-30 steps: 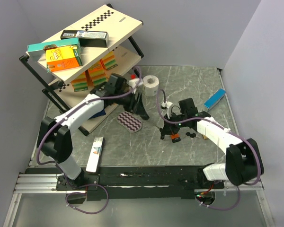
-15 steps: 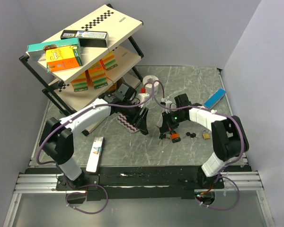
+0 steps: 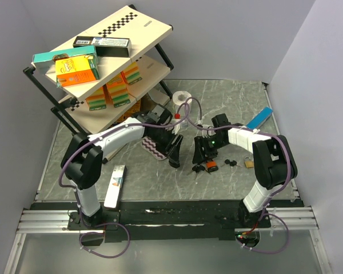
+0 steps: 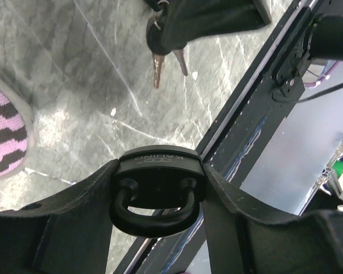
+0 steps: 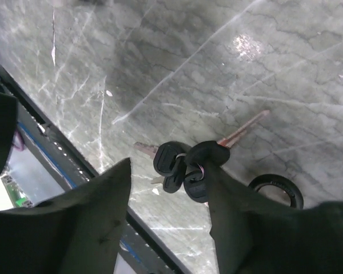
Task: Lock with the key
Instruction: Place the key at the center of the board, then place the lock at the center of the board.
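Observation:
I will lower my left gripper onto the bare marble beside the black-headed keys next and release the black padlock [image 4: 159, 171] there, because that part of the table is clear.
A black padlock [image 4: 159, 171] with its shackle closed sits clamped between my left gripper's [image 4: 157, 188] fingers, held above the marble table [image 3: 240, 97]. In the top view that gripper [image 3: 175, 153] hangs just left of my right gripper [image 3: 201, 153]. The right gripper [image 5: 168, 161] stands open. A bunch of black-headed keys [image 5: 180, 168] lies on the table against its right fingertip [image 5: 212, 153], with the left finger well clear. The keys [image 4: 160, 51] also show in the left wrist view, under the right gripper's dark finger.
An orange-and-black padlock [image 3: 211, 166], another key bunch [image 3: 231, 163] and a brass padlock [image 3: 248, 163] lie right of the grippers. A pink striped cloth [image 3: 156, 147], a toilet roll [image 3: 182, 98], a blue box [image 3: 258, 120], a white box [image 3: 115, 185] and a loaded shelf rack [image 3: 103, 63] surround them.
My right gripper has opened and let the keys drop against its finger. The left arm has carried the black padlock down and to the front.

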Robot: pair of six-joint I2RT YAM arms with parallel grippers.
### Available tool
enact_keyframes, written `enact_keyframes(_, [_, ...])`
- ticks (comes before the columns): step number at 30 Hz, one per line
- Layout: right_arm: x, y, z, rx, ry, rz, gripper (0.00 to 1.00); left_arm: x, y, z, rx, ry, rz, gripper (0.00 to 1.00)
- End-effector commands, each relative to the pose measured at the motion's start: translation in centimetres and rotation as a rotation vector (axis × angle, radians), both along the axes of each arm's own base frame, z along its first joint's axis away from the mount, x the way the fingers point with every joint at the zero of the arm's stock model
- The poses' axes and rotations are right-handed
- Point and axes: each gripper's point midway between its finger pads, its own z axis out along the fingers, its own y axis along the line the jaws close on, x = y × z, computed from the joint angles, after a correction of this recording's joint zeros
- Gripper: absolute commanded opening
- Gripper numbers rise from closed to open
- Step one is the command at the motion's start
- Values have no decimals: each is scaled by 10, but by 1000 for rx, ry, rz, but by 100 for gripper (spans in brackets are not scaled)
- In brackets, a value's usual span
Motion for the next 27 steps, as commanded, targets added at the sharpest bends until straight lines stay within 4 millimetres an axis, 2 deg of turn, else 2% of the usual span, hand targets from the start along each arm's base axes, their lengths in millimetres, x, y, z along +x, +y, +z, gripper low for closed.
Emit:
enact_keyframes(1, [24, 8, 31, 59, -76, -24, 67, -9, -15, 7, -19, 60, 3, 1])
enact_keyframes(3, [31, 4, 39, 69, -102, -48, 72, -12, -17, 1, -4, 85, 20, 1])
enact_keyframes(5, [39, 2, 50, 84, -106, -100, 96, -15, -19, -5, 11, 105, 28, 1])
enact_keyframes(6, [45, -2, 53, 88, -119, -124, 99, -15, -20, -8, 21, 106, 32, 1])
enact_keyframes(11, [58, -11, 73, 107, -157, -217, 99, -20, -24, -23, 63, 151, 69, 1])
enact_keyframes(16, [68, -21, 85, 105, -211, -286, 99, -23, -18, -41, 143, 150, 109, 1])
enact_keyframes(21, [68, -27, 82, 107, -198, -313, 99, -25, -17, -52, 224, 99, 133, 4])
enact_keyframes(27, [67, -36, 81, 102, -201, -337, 99, -23, -12, -76, 316, 115, 192, 6])
